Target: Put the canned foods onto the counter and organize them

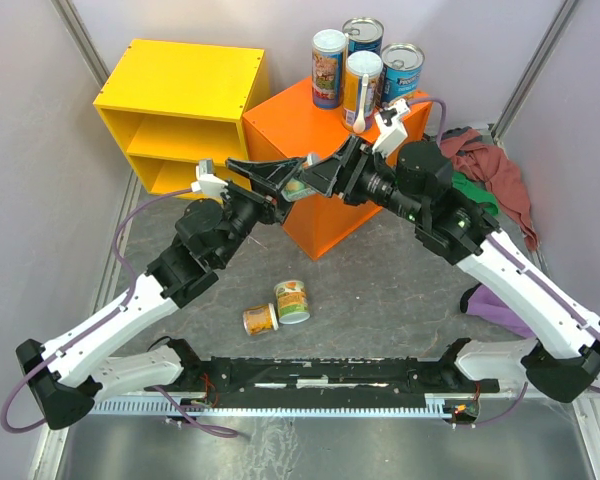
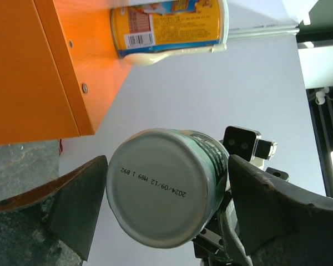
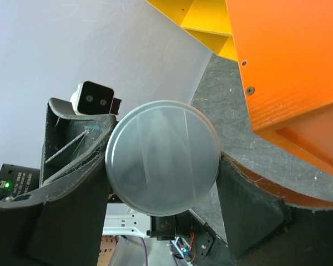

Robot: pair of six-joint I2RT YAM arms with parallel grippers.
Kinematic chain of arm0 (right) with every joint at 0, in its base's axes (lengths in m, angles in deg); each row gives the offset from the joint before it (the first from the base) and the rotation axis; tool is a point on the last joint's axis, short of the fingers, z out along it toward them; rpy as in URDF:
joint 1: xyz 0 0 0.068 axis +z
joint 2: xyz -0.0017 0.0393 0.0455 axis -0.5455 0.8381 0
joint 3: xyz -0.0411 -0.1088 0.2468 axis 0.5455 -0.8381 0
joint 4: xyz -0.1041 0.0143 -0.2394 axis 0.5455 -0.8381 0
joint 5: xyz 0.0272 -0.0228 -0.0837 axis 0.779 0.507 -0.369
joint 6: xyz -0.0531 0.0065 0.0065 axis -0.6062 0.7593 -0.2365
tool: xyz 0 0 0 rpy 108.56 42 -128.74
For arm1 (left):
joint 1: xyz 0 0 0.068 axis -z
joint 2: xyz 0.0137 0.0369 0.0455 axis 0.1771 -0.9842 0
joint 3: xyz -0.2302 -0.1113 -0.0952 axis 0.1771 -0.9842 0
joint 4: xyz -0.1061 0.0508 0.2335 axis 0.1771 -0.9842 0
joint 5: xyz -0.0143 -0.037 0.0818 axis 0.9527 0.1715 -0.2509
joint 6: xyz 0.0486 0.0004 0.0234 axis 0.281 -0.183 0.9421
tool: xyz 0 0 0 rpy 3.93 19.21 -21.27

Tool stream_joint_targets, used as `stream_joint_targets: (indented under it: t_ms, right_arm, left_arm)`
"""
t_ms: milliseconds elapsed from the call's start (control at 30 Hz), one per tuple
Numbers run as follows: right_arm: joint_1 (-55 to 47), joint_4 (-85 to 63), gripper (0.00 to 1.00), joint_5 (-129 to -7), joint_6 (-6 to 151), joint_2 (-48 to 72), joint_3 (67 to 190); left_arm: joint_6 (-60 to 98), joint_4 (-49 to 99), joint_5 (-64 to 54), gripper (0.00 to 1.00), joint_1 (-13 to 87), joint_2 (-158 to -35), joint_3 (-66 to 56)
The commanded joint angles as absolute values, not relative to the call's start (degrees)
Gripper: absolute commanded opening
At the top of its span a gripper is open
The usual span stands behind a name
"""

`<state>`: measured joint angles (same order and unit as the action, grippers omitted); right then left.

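Observation:
The right gripper will swing outward next with its fingers turning down, and it will release its can on the counter by the tall can, since the tall can lies outward of the gripper.
A green-labelled can (image 1: pixel 299 188) hangs in the air in front of the orange counter (image 1: pixel 300 120), between both grippers. My left gripper (image 1: pixel 292 180) has a finger on each side of the can's date-stamped end (image 2: pixel 161 188). My right gripper (image 1: pixel 318 180) has a finger on each side of the opposite plain silver end (image 3: pixel 162 158). Both sets of jaws touch the can's sides. Several cans stand on the counter's far end: blue ones (image 1: pixel 363 40) (image 1: pixel 402 72), an orange-yellow one (image 1: pixel 362 88) and a tall one (image 1: pixel 329 68). Two more cans (image 1: pixel 292 301) (image 1: pixel 261 319) lie on the floor.
The yellow open-fronted shelf unit (image 1: pixel 180 80) stands left of the counter. A red cloth (image 1: pixel 490 165) and a purple cloth (image 1: pixel 480 300) lie at the right. The counter's side (image 2: pixel 33 66) is close beside the held can. Grey walls close in both sides.

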<state>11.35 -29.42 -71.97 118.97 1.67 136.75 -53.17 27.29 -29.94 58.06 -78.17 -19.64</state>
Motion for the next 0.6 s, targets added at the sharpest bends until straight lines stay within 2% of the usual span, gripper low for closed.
stream_joint_targets:
  t_ms: [0, 333, 567]
  right_arm:
    - [8.65, -22.65, 0.13, -70.69, 118.52, 2.82, 143.44]
    - [4.20, -23.10, 0.12, -66.36, 118.16, 8.56, 148.35]
    - [1.60, -28.74, 0.11, -65.62, 114.62, 13.09, 155.74]
  left_arm:
    - [-49.49, 26.64, -32.75, 0.94, 58.43, -78.63, -17.56]
    - [-49.54, 28.23, -37.88, 0.97, 57.98, -79.66, -17.27]
    - [-48.03, 28.45, -41.99, 0.98, 57.25, -78.61, -18.00]
